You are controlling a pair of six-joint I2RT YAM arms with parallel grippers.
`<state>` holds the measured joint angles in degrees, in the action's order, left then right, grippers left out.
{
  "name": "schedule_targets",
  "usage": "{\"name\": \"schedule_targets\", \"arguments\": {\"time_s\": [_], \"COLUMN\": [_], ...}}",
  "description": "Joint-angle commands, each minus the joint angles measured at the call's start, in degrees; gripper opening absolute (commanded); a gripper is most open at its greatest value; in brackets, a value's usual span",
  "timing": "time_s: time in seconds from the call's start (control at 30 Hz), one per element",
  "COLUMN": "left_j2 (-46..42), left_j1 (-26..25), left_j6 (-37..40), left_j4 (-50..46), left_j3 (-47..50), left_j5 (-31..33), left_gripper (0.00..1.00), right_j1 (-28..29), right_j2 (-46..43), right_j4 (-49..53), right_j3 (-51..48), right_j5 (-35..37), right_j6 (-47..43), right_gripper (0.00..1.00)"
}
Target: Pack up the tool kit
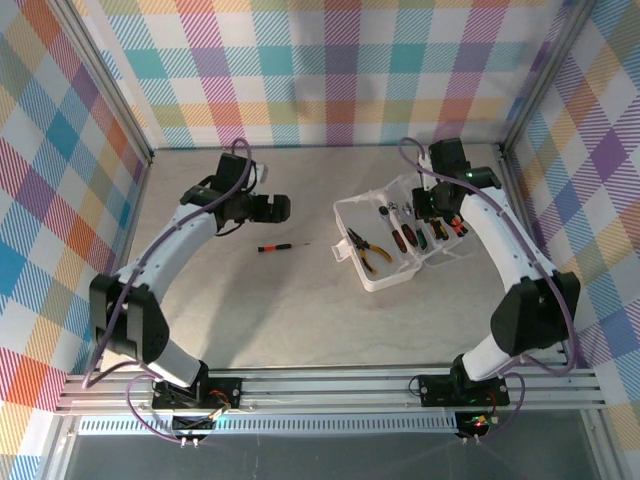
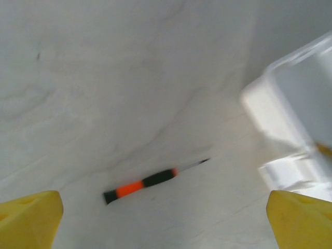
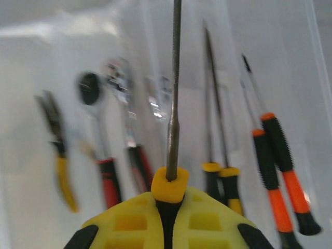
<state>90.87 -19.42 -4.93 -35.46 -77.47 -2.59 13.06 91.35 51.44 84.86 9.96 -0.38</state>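
My right gripper lowers its screwdriver beside the box's yellow-and-black screwdrivers next, then releases it.
The translucent white tool kit box lies open at the right of the table, with yellow-handled pliers and several screwdrivers inside. My right gripper hovers over the box, shut on a yellow-and-black-handled screwdriver whose shaft points away from the camera. Below it lie red-handled tools, pliers and orange-black screwdrivers. A small orange-and-black screwdriver lies alone on the table. My left gripper hangs open above and behind that screwdriver, yellow fingertips wide apart.
The grey table is fenced by checkered walls and metal posts. The box corner shows at the right of the left wrist view. A rail runs along the near edge.
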Motion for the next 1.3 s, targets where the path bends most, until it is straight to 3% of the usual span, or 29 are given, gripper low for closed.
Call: {"name": "schedule_targets", "arguments": {"time_s": [0.0,0.67,0.77,1.0,1.27], "left_j2": [2.1,4.9,5.0,5.0,6.9], "left_j1": [-0.3,-0.3,-0.3,-0.3,-0.3], "left_j6": [2.4,2.2,2.2,2.4,3.0], "left_j4": [-4.1,-3.7,-3.7,-4.0,-4.5], "left_j3": [0.4,0.3,0.3,0.3,-0.5], "left_j5": [3.6,3.3,3.1,3.7,5.9], "left_gripper": [1.00,1.00,1.00,1.00,1.00], "right_j1": [-0.2,-0.3,-0.3,-0.3,-0.3], "right_j2": [2.4,2.5,2.6,2.2,0.2], "right_j4": [4.0,2.4,2.4,2.9,4.0], "right_j3": [1.2,-3.2,-3.5,-3.0,-1.5], "right_j5": [8.3,3.2,3.2,3.7,3.9], "right_j6": [-3.6,-3.1,-3.2,-3.0,-3.2], "right_gripper": [0.00,0.04,0.09,0.33,0.39]}}
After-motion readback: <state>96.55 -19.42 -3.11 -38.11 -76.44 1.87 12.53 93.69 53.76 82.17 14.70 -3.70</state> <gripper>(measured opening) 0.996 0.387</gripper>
